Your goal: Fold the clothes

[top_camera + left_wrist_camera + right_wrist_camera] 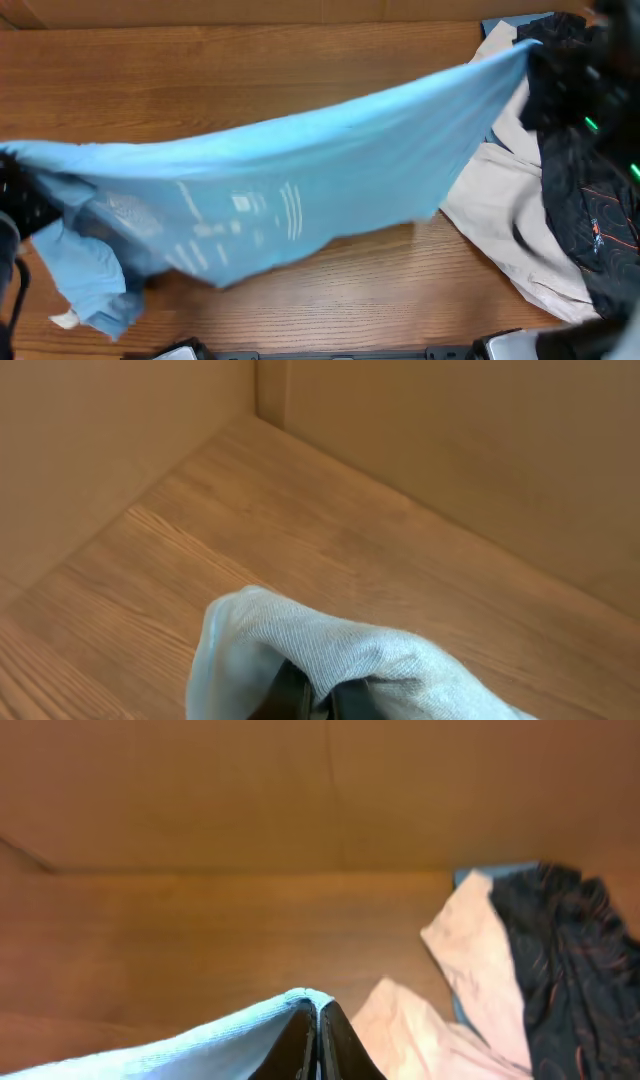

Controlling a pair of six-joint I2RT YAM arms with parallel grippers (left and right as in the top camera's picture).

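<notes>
My left gripper lowers to the near wooden tabletop below it next and releases the bunched edge, since the shirt still hangs in the air.
The light blue T-shirt (pixel 300 190) hangs stretched in the air across the table, its white lettering facing down toward the front. My left gripper (pixel 14 190) is shut on its left end, and the cloth drapes over the fingers in the left wrist view (pixel 320 695). My right gripper (pixel 545 55) is shut on its right end, with the blue hem pinched between the fingertips in the right wrist view (pixel 318 1010). A sleeve (pixel 90 280) droops at the lower left.
A cream garment (pixel 510 220) and a black orange-lined one (pixel 590 210) lie piled at the right; both show in the right wrist view, cream (pixel 470 980) and black (pixel 570 960). A blue item (pixel 510 25) peeks out at the back right. Cardboard walls stand behind the wooden table (pixel 250 70).
</notes>
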